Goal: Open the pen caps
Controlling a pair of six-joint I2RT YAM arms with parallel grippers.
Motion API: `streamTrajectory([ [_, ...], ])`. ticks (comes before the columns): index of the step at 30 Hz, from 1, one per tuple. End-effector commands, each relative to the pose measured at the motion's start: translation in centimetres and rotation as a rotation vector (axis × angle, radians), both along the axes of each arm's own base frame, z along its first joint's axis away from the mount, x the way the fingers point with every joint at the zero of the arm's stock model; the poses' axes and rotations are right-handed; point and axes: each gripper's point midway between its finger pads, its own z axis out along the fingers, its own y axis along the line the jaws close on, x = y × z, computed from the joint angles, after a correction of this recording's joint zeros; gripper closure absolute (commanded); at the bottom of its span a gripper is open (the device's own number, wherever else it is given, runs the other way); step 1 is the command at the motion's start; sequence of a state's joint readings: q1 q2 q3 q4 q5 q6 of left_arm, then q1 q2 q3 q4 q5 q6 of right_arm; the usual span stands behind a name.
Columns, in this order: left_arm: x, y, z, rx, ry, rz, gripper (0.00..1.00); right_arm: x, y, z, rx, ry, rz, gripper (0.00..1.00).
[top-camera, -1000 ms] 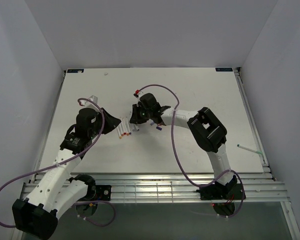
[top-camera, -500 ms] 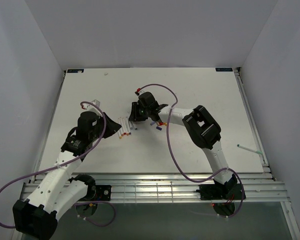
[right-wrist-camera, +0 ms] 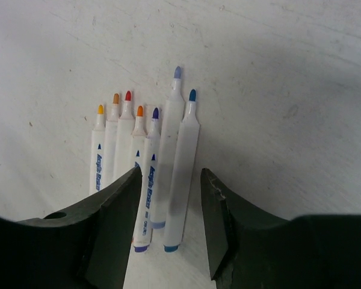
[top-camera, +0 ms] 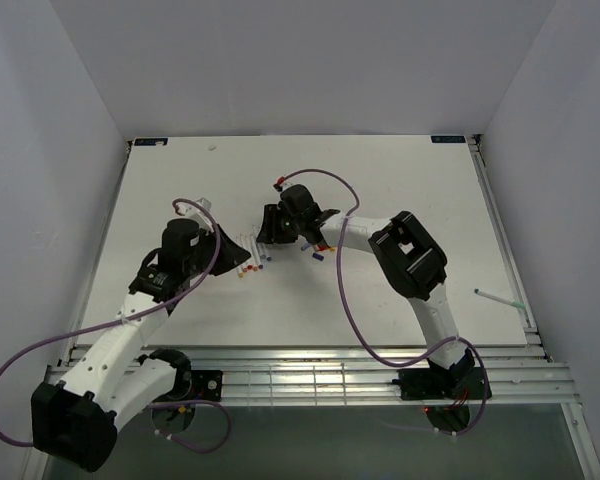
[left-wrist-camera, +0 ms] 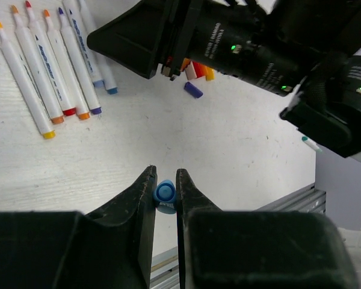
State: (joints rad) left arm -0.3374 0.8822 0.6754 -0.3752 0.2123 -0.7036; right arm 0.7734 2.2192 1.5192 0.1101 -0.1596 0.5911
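I will next move my left gripper past the pens and down beside the purple cap to release the blue cap.
Several uncapped white-barrelled marker pens (top-camera: 251, 256) lie side by side on the white table; they also show in the left wrist view (left-wrist-camera: 48, 72) and the right wrist view (right-wrist-camera: 147, 156). My left gripper (left-wrist-camera: 165, 194) is shut on a small blue pen cap (left-wrist-camera: 165, 191), held well above the table, left of the pens in the top view (top-camera: 228, 244). My right gripper (right-wrist-camera: 168, 176) is open and empty, low over the blue-tipped pen (right-wrist-camera: 182, 174), and in the top view (top-camera: 269, 229). Loose caps, purple (left-wrist-camera: 192, 90) and red and orange (left-wrist-camera: 198, 70), lie by the right gripper.
A thin green-tipped pen (top-camera: 496, 296) lies alone near the table's right edge. A small white scrap (top-camera: 212, 147) is at the far left back. Purple cables loop over both arms. The metal rail (top-camera: 300, 372) runs along the near edge.
My left arm has moved a little forward and right towards the pen row, still holding the blue cap. My right gripper has shifted slightly over the pens.
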Motion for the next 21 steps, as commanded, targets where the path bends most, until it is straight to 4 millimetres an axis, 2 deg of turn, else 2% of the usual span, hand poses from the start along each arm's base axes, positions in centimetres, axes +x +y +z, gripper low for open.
streamTrajectory([
  [1,-0.2,-1.5,-1.0,-0.007,0.039,-0.105,1.00,0.6,-1.6,5.1,0.052,-0.066,-0.017,0.49],
  [3,0.0,-1.9,-1.4,-0.014,0.054,-0.121,1.00,0.9,-3.8,5.7,0.052,-0.057,-0.044,0.48],
  [4,0.0,-2.2,-1.4,-0.029,0.059,-0.135,1.00,0.9,-4.6,8.0,0.077,-0.089,-0.054,0.47],
  [5,0.2,-2.6,-1.2,-0.044,0.046,-0.147,1.00,1.4,-6.1,8.7,0.074,-0.107,-0.073,0.47],
  [6,0.4,-2.9,-1.7,-0.050,0.064,-0.155,1.00,0.9,-7.6,8.0,0.045,-0.094,-0.089,0.47],
  [7,0.4,-3.4,-1.8,-0.070,0.077,-0.176,1.00,0.9,-8.8,10.0,0.055,-0.124,-0.109,0.46],
  [8,0.7,-4.0,-1.9,-0.079,0.077,-0.192,1.00,1.4,-10.6,10.2,0.041,-0.124,-0.147,0.46],
  [9,0.9,-4.4,-2.2,-0.080,0.093,-0.201,1.00,1.4,-12.0,10.3,0.018,-0.128,-0.178,0.46],
  [10,1.2,-4.9,-3.7,-0.068,0.144,-0.208,1.00,0.6,-13.9,10.4,-0.004,-0.114,-0.201,0.45],
  [11,1.8,-5.5,-3.4,-0.067,0.141,-0.213,1.00,0.8,-15.7,10.3,-0.027,-0.109,-0.235,0.44],
  [12,1.7,-6.5,-3.8,-0.058,0.153,-0.239,1.00,0.6,-17.2,10.1,-0.060,-0.110,-0.263,0.43],
  [13,2.0,-7.1,-5.3,-0.041,0.195,-0.243,0.99,-0.5,-18.9,10.1,-0.086,-0.101,-0.282,0.42],
  [15,2.9,-8.7,-5.2,-0.036,0.191,-0.264,0.99,-0.8,-21.8,9.9,-0.126,-0.101,-0.349,0.37],
  [16,3.1,-9.1,-5.5,-0.033,0.202,-0.266,0.99,-1.3,-22.8,10.8,-0.120,-0.117,-0.369,0.34],
  [17,3.5,-9.6,-6.8,-0.024,0.233,-0.268,0.99,-2.0,-24.7,9.4,-0.146,-0.084,-0.400,0.31],
  [18,3.8,-10.4,-6.5,-0.027,0.225,-0.281,0.99,-2.3,-25.7,9.3,-0.150,-0.083,-0.419,0.29],
  [19,4.1,-10.8,-6.8,-0.019,0.229,-0.280,0.99,-2.6,-26.7,10.1,-0.142,-0.103,-0.439,0.24],
  [20,4.2,-11.3,-7.9,-0.002,0.256,-0.286,0.98,-3.0,-28.8,8.9,-0.174,-0.081,-0.500,0.04],
  [21,4.8,-11.8,-7.9,0.003,0.249,-0.286,0.98,-3.2,-29.7,8.8,-0.172,-0.076,-0.526,0.10],
])
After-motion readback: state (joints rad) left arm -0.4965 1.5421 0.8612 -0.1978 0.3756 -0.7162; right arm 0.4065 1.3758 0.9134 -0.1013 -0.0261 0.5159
